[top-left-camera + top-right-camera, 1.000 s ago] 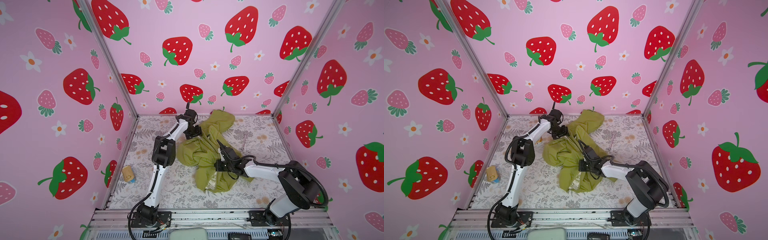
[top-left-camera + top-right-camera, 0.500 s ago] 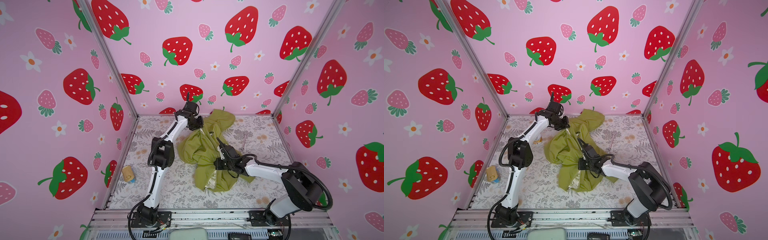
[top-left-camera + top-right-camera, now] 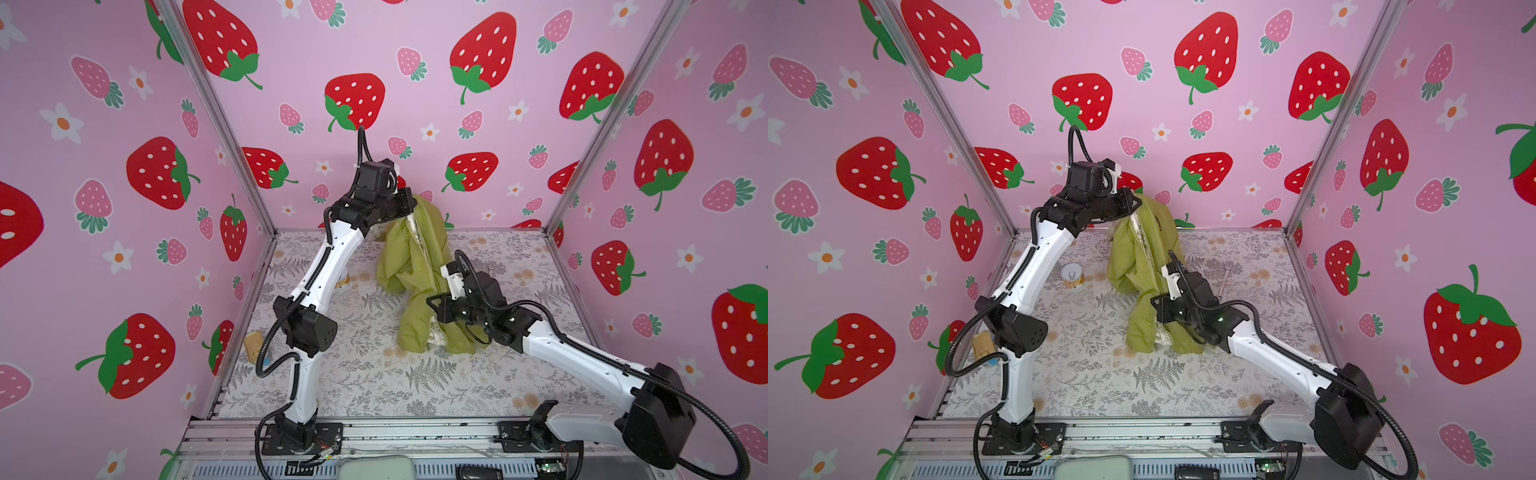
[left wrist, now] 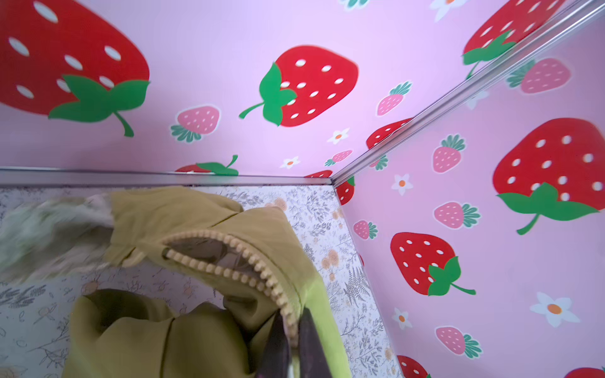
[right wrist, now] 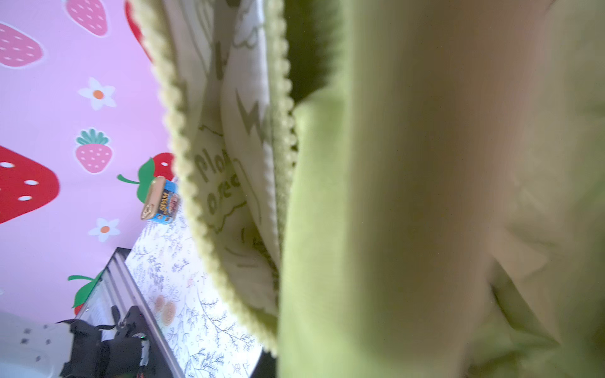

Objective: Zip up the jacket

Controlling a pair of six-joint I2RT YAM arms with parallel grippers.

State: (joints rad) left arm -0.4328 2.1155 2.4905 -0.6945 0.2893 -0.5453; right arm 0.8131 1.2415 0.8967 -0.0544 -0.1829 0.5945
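Note:
The near tabletop is below and back from my right gripper. My right gripper next needs to lower the raised front back onto it and release the fabric there.
The olive-green jacket (image 3: 415, 266) hangs stretched between my two grippers, its lower folds resting on the floral table (image 3: 374, 374). High at the back my left gripper (image 3: 411, 210) is shut on the jacket's top edge. In the left wrist view its dark fingers (image 4: 278, 343) pinch the cream zipper teeth (image 4: 248, 258). Lower and nearer, my right gripper (image 3: 432, 309) is buried in the jacket's lower front. In the right wrist view green fabric (image 5: 425, 196) hides its fingers. The two rows of zipper teeth (image 5: 183, 163) stand apart there, with the cream printed lining (image 5: 229, 183) between them.
A tin of Spam (image 3: 253, 345) lies by the left wall. A small round can (image 3: 1072, 276) stands behind the left arm. A thin metal utensil (image 3: 1225, 278) lies at the back right. Pink strawberry walls enclose three sides, and a metal rail (image 3: 415, 436) runs along the front.
My left gripper has shut on the jacket's top zipper edge and risen, lifting that end off the table. The right gripper stays shut in the lower fabric, and has risen too.

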